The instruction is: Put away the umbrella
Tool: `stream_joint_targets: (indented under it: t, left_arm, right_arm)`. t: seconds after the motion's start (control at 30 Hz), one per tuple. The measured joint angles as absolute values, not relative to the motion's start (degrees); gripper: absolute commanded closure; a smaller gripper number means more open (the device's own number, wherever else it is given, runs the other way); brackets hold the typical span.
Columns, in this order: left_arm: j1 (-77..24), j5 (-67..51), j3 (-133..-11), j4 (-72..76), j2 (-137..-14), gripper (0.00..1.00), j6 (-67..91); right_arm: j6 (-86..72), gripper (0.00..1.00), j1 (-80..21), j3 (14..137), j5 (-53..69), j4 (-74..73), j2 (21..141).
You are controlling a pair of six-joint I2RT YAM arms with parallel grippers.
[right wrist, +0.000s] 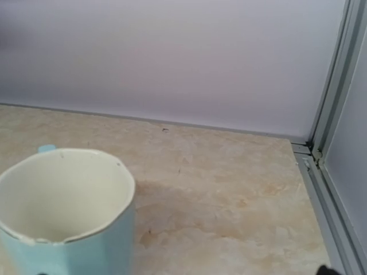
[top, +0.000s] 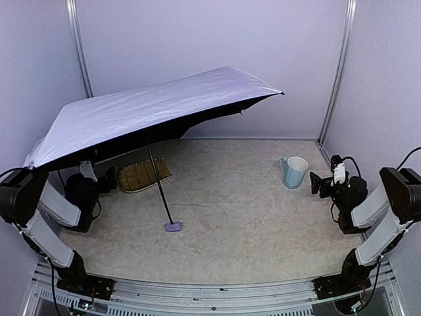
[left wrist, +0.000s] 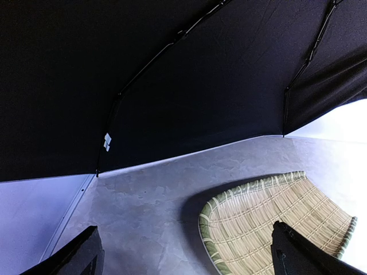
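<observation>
My left gripper should swing to the right in the top view next and close on the umbrella's lower shaft (top: 162, 191), which is bare below the canopy.
The umbrella (top: 151, 112) stands open and tilted on the table, pale lavender on top. Its thin black shaft (top: 160, 184) slants down to the small lavender handle knob (top: 173, 226), which rests on the table. My left gripper (top: 110, 179) sits under the canopy's low left side, open with nothing between its fingers (left wrist: 74, 258). The left wrist view is filled above by the umbrella's black lining (left wrist: 200, 74) and ribs. My right gripper (top: 314, 183) is at the right, far from the umbrella, open and empty, facing a mug.
A woven bamboo tray (top: 143, 174) lies under the canopy just ahead of the left gripper, and the tray (left wrist: 275, 217) also fills the lower right of the left wrist view. A light blue mug (top: 294, 172) stands upright close before the right gripper, with the mug (right wrist: 63, 200) looming in the right wrist view. Walls enclose the table.
</observation>
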State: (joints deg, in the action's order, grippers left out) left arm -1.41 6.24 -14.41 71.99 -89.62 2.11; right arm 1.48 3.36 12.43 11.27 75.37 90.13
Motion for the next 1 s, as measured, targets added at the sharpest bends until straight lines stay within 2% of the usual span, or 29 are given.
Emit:
stream_joint_targets:
  t: [0.27,0.37,0.53,0.7,0.87,1.0]
  left_arm:
    - [-0.54,2.92,-14.44,71.46,-89.38,0.01,1.69]
    - [-2.26,2.98,-16.1,65.23,-85.95,0.03,0.03]
    - [-8.29,8.97,-20.71,58.92,-76.53,0.06,0.01]
    - [-14.2,9.41,-20.69,55.13,-69.17,0.12,5.74]
    - [-25.63,7.27,-16.8,55.05,-68.95,0.08,11.33]
    - [-32.71,4.6,-12.19,63.33,-76.53,0.05,15.64]
  right_arm:
    - [1.48,0.0,3.27,12.45,11.2,75.37,90.13]
    - [1.58,0.0,3.27,12.58,11.68,73.91,89.3]
    - [-0.43,0.01,3.27,19.14,13.41,57.04,77.34]
    - [-5.89,0.07,2.57,24.95,23.14,47.35,67.09]
    - [-9.76,0.09,-2.02,26.13,29.82,36.73,63.4]
    - [-11.27,0.1,-7.75,26.63,31.92,31.35,60.99]
